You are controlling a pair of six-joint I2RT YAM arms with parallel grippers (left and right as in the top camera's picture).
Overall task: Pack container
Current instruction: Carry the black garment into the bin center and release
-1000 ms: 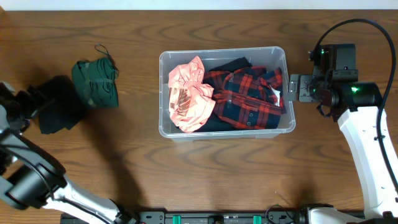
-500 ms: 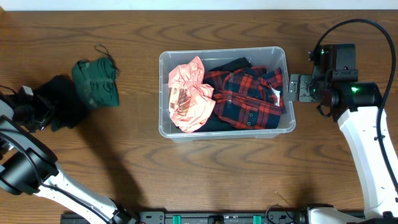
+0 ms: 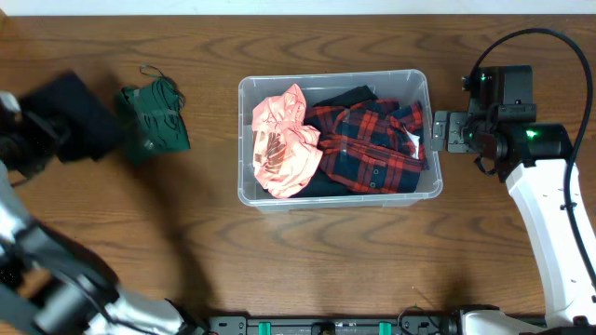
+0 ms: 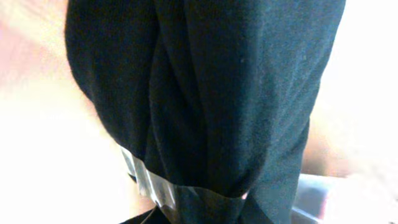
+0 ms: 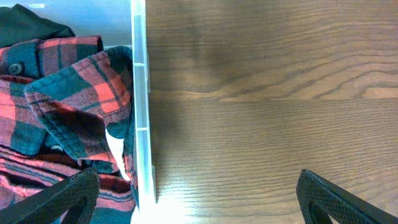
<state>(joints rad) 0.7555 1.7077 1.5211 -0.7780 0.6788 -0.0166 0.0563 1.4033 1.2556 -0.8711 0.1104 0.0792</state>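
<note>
The black garment (image 3: 76, 113) is outside the container. My left gripper will next move past the green garment, then down between the pink garment and the plaid shirt to release it.
The clear container (image 3: 245, 140) stands mid-table, holding a pink garment (image 3: 282, 140), a red plaid shirt (image 3: 372, 144) and a dark piece (image 3: 345, 96) beneath them. At the far left my left gripper (image 3: 39, 135) is shut on a black garment (image 3: 76, 113), blurred in the overhead view. That black cloth (image 4: 205, 93) fills the left wrist view and hides the fingers. A green garment (image 3: 156, 119) lies just right of it. My right gripper (image 3: 436, 132) is open, its jaws either side of the container's right wall (image 5: 140, 93). One finger (image 5: 68, 199) is over the plaid shirt (image 5: 62, 106).
Bare wooden table (image 3: 186, 251) surrounds the container on all sides. The right arm's white body (image 3: 545, 214) runs down the right side. The table's far edge (image 3: 298, 11) lies along the top of the overhead view.
My left gripper closed on the black garment and carried it toward the table's far side. The green garment shifted slightly right. The right arm stayed still.
</note>
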